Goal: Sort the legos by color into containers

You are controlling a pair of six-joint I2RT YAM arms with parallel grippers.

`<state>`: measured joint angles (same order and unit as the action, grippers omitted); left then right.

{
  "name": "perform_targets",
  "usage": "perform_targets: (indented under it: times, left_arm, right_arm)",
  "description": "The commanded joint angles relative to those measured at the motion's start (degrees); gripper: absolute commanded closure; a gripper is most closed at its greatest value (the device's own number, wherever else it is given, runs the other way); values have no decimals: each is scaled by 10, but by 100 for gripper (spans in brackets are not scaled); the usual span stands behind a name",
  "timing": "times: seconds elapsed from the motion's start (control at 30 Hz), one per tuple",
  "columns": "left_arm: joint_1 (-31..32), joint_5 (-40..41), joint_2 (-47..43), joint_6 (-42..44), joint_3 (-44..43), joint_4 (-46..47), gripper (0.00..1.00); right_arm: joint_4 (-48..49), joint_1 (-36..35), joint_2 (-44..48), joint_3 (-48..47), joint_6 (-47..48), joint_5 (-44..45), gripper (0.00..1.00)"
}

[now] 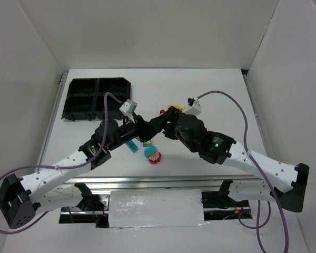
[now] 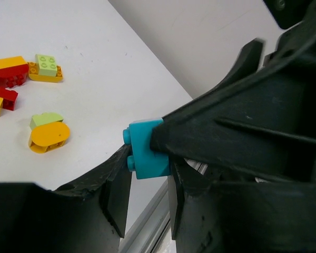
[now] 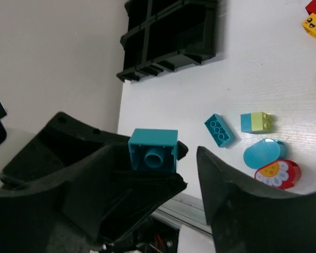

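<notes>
My left gripper alone holds the teal-blue lego, so it should swing outward from the right gripper over the tray's far section on the legos' side [image 1: 115, 86].
A teal-blue lego [image 2: 146, 153] hangs in the air, and my left gripper [image 2: 147, 171] is shut on it at the fingertips. One finger of my right gripper lies against its upper right side. In the right wrist view the same lego [image 3: 152, 150] shows its hollow underside. My right gripper [image 3: 158, 155] is open around it, with a small gap between the lego and its right finger [image 3: 237, 195]. From above, the left gripper [image 1: 146, 128] and right gripper [image 1: 161, 125] meet tip to tip and hide the lego. The black containers tray [image 1: 95, 80] lies far left.
On the table below lie a teal brick [image 1: 132, 145], a teal-and-green one [image 1: 147, 143], a rounded teal piece [image 1: 150, 153] and a red flower piece [image 1: 155, 157]. Red and yellow legos [image 1: 171, 109] cluster behind the grippers. The rail at the table's near edge is close.
</notes>
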<state>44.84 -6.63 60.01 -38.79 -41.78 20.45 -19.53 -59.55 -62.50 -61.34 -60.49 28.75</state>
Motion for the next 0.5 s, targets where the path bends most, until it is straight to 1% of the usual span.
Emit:
perform_targets:
  times: [0.0, 0.03, 0.07, 0.17, 0.27, 0.33, 0.37, 0.4, 0.43, 0.47]
  left_arm:
    - [2, 28, -22, 13, -8, 43, 100]
    - [2, 34, -23, 13, -10, 37, 100]
    - [2, 41, -21, 14, -12, 22, 100]
    - [1, 64, -16, 23, -23, -6, 100]
    - [-5, 115, -8, 24, -39, -55, 100]
    - [-25, 165, -2, 13, -61, -116, 100]
    - [-54, 180, 9, 0, -72, -141, 100]
    - [-75, 189, 17, -8, -95, -192, 100]
    - [-96, 202, 25, -15, -109, -222, 100]
    - [-145, 205, 46, -24, -123, -249, 100]
  right_arm:
    - [32, -9, 14, 15, 7, -25, 24]
    - [32, -10, 18, 15, 8, -22, 6]
    - [23, -9, 19, 11, 7, -18, 0]
    - [-1, -9, 22, 0, 8, 2, 0]
    - [-20, 2, 35, -2, 8, 17, 0]
    - [-33, 16, 54, 2, 10, 30, 0]
    - [-38, 21, 71, 8, 11, 33, 0]
    - [-40, 32, 81, 13, 11, 37, 0]
    - [-44, 37, 91, 23, 12, 39, 0]
    - [-45, 43, 111, 28, 14, 42, 0]
